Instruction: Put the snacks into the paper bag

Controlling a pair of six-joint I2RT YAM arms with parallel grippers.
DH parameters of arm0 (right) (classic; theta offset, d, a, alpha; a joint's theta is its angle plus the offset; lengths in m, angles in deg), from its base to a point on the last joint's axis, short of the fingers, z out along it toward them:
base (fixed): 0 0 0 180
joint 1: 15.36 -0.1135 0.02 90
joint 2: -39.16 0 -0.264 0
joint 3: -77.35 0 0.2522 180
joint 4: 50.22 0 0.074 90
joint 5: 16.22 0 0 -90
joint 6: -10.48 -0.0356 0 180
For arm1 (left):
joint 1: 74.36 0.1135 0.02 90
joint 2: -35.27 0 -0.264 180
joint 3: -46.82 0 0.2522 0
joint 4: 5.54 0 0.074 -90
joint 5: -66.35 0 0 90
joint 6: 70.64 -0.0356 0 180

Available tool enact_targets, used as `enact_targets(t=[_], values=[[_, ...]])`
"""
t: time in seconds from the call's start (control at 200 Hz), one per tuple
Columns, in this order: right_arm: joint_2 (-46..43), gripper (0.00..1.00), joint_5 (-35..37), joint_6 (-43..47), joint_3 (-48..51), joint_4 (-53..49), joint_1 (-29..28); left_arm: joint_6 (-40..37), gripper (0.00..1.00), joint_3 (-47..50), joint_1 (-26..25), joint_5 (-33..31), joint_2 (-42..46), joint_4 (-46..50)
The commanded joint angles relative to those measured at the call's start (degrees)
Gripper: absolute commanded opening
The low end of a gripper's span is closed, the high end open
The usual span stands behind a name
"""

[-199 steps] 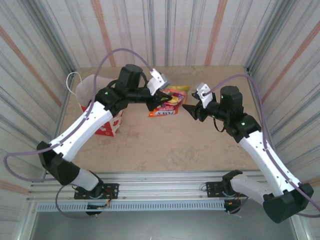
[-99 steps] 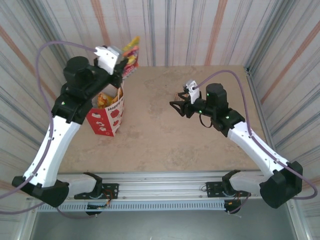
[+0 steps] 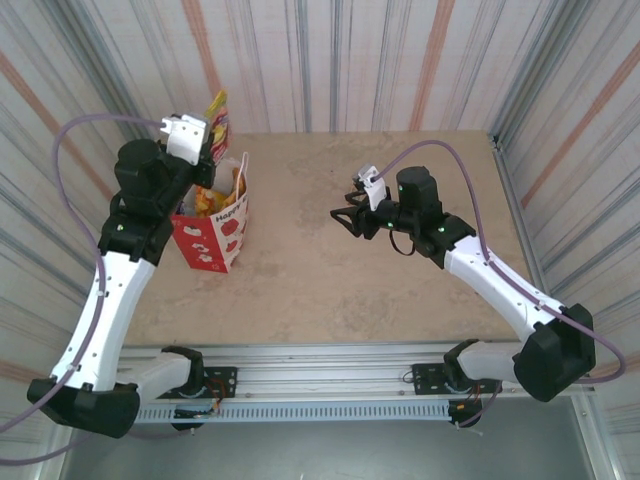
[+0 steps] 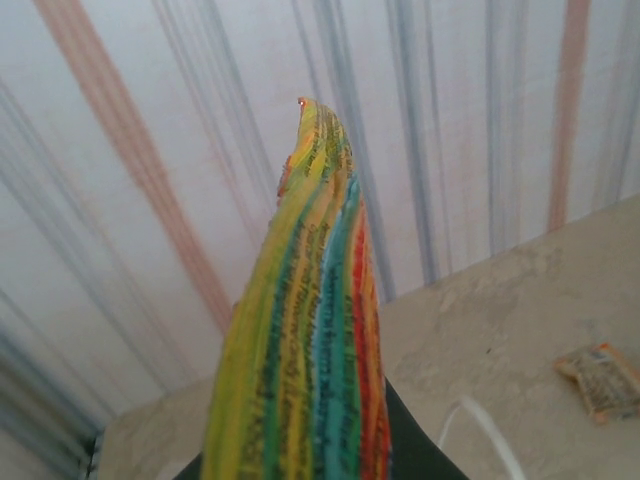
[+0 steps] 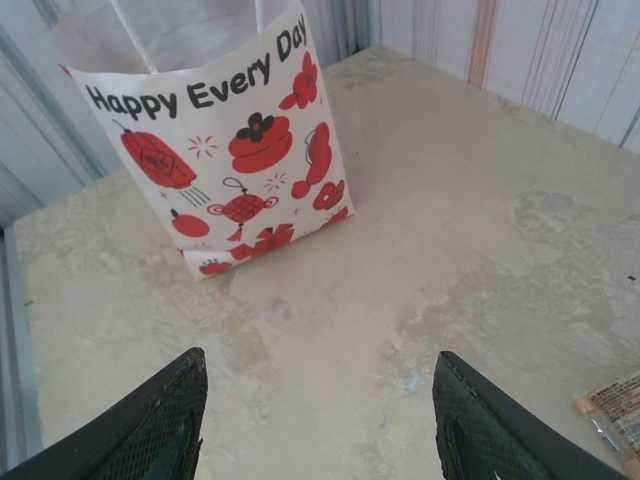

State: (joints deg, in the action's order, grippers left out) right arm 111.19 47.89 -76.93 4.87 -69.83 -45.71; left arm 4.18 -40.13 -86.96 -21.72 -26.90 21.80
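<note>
My left gripper moves down to the bag's opening (image 3: 221,190) next and releases the snack packet there, since it still holds the packet above the bag's rim.
My left gripper (image 3: 203,142) is raised over the paper bag (image 3: 215,228) and is shut on a single snack packet (image 3: 216,108). In the left wrist view the snack packet stands edge-on in yellow, green, teal, red and orange between the dark jaws. The bag stands upright at the table's left, white with red prints, and more packets (image 3: 205,200) show in its open mouth. My right gripper (image 3: 343,216) hovers open over the mid table, its fingers (image 5: 150,420) wide apart with nothing between them, pointing toward the paper bag (image 5: 225,150).
One orange packet (image 5: 615,402) lies flat on the table close to my right gripper, and it appears as the orange packet (image 4: 600,378) in the left wrist view. A white cord handle (image 4: 478,425) of the bag curves below the held packet. Striped walls enclose the table.
My left arm has lifted the packet from the mid table up and left to above the bag. My right gripper has moved left and its jaws have narrowed slightly.
</note>
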Motion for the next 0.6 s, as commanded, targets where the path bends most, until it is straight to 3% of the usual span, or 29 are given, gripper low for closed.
enact_targets(t=[0.0,0.276,0.596], values=[[0.5,0.61,-1.5,1.6,-1.8,-1.2,-0.4,-0.3,0.0,4.2,0.5,-2.7,3.9,-3.3],[0.7,0.6,-1.6,1.8,-1.6,-1.2,-0.5,-0.2,0.0,14.9,2.8,-3.2,6.9,-10.6],[0.7,0.6,-1.1,1.7,-1.2,-1.3,-0.9,-0.8,0.04,18.2,3.5,-1.3,4.3,-16.5]])
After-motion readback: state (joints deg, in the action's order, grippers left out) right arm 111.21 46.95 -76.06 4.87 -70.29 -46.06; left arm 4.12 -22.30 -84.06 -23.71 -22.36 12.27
